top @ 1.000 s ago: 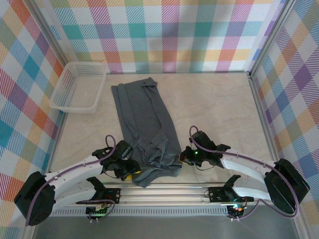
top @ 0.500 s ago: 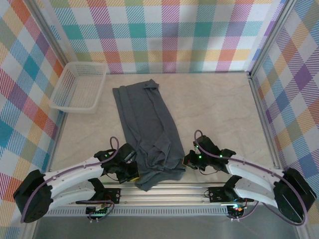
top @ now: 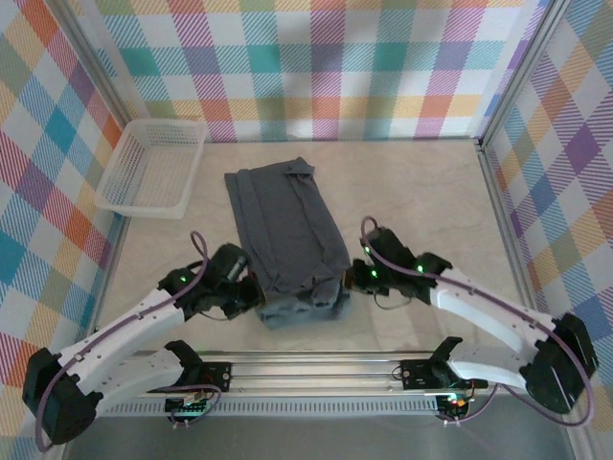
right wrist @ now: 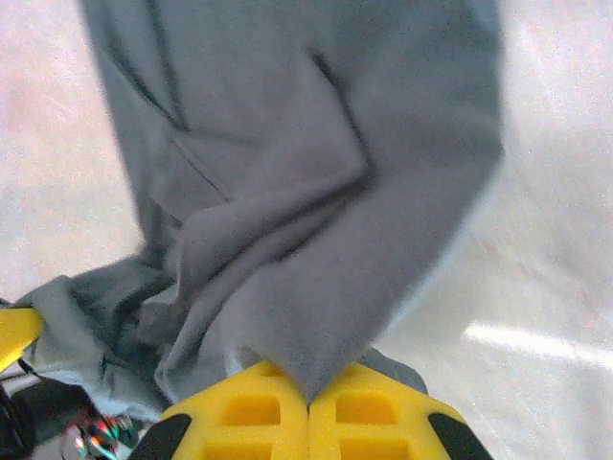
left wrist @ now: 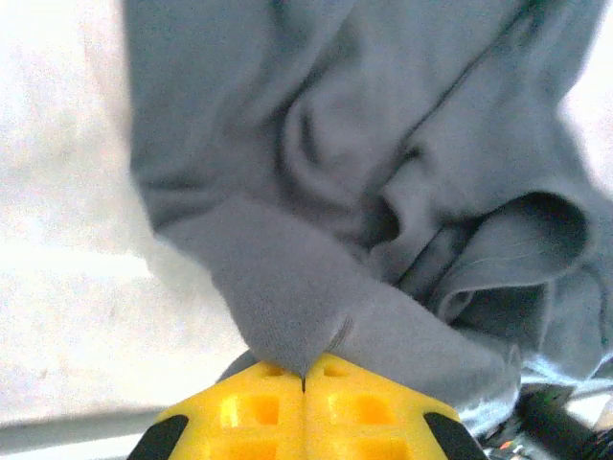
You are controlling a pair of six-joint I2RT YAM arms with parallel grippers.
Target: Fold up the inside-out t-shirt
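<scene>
The shirt's far end lies flat, so the robot's left gripper needs to carry the held corner outward to the shirt's far corner by the basket next and let go of it there.
The inside-out t-shirt (top: 284,225) is a slate blue-grey cloth lying as a long narrow strip down the middle of the table, its near end lifted and bunched. My left gripper (top: 253,295) is shut on the shirt's near-left corner; in the left wrist view the cloth (left wrist: 316,240) runs into the closed yellow fingers (left wrist: 249,412). My right gripper (top: 349,279) is shut on the near-right corner, and in the right wrist view the cloth (right wrist: 306,192) pinches between the yellow fingers (right wrist: 374,412). The far end of the shirt still lies flat.
A white mesh basket (top: 153,168) stands at the far left by the checked wall. Checked walls close in the table on three sides. A metal rail (top: 316,369) with both arm bases runs along the near edge. Bare tabletop (top: 431,201) lies to the right.
The left gripper has closed on the shirt's near-left corner. Both grippers have lifted the near end and carried it away from the rail, towards the far end, shortening the strip.
</scene>
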